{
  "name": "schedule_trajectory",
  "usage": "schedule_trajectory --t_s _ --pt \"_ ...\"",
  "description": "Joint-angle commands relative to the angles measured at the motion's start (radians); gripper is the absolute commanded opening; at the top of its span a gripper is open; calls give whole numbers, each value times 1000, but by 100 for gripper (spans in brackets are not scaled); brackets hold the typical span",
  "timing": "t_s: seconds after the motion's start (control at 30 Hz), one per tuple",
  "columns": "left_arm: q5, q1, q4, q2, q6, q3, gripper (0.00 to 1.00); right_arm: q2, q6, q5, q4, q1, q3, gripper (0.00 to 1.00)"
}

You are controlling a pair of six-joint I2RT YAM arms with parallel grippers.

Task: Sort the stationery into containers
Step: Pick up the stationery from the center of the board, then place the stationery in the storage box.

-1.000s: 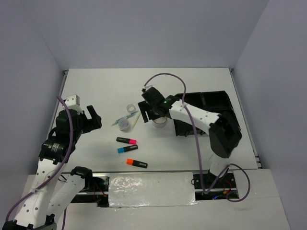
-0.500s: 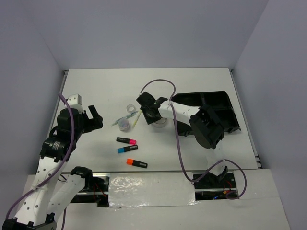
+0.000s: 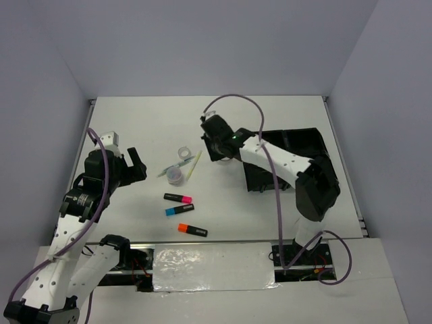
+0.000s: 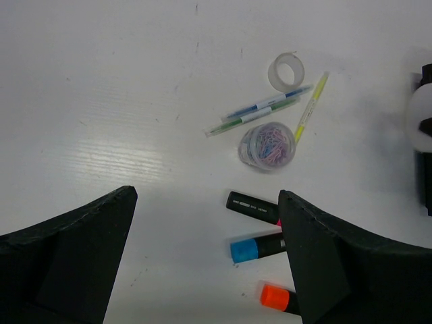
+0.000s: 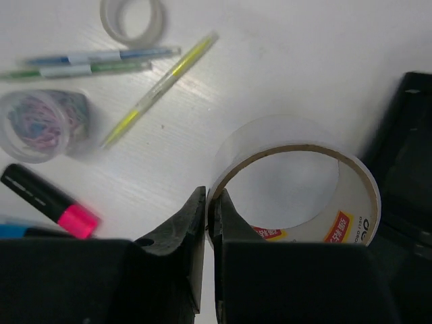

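I will move my right gripper to the right in the top view and then down into the tray's far corner (image 5: 410, 121), because the roll (image 5: 297, 182) is still hanging beside it.
My right gripper (image 5: 211, 202) is shut on the wall of the grey tape roll (image 5: 297, 182), one finger inside the ring and one outside; from above the gripper (image 3: 217, 138) hides the roll. The black organiser tray (image 3: 297, 145) lies to its right. Left of it lie a small clear ring (image 3: 183, 152), a yellow-green pen (image 3: 194, 164), thin pens (image 3: 172, 169) and a round clear pot (image 3: 175, 176) of paper clips. Pink (image 3: 178, 198), blue (image 3: 179, 210) and orange (image 3: 192, 230) highlighters lie nearer. My left gripper (image 4: 206, 196) hangs open above the table, left of the highlighters.
The tray's dark corner (image 5: 412, 135) shows just right of the held roll. White walls enclose the table on three sides. The right arm's cable (image 3: 233, 101) loops above the gripper.
My right gripper has shut on the tape roll and carried it off its spot on the table, toward the back. The left arm has barely moved.
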Motion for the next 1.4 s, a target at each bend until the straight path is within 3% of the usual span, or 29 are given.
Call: schedule_trajectory --t_s 0.0,0.13,0.37,0.87,1.0,1.1,1.13,1.37 --pt "16 -2 45 7 24 9 99 -86 -36 22 0 -81 89 6" --pt "13 -2 44 4 24 7 99 -41 -32 57 -104 -179 157 6" --pt "17 -2 45 8 25 9 99 -46 -21 100 -109 -332 131 7" --pt "20 -2 45 10 27 7 99 -63 8 88 -58 -421 -28 12" --pt "20 -2 45 8 27 6 99 -63 5 77 -49 -426 -48 22" --pt "20 -2 45 8 25 7 99 -67 6 65 -46 -424 -52 45" --pt "20 -2 45 7 25 6 99 -69 6 65 -46 -424 -48 58" --pt "28 -2 49 10 27 4 99 -70 -1 31 -50 -426 -10 58"
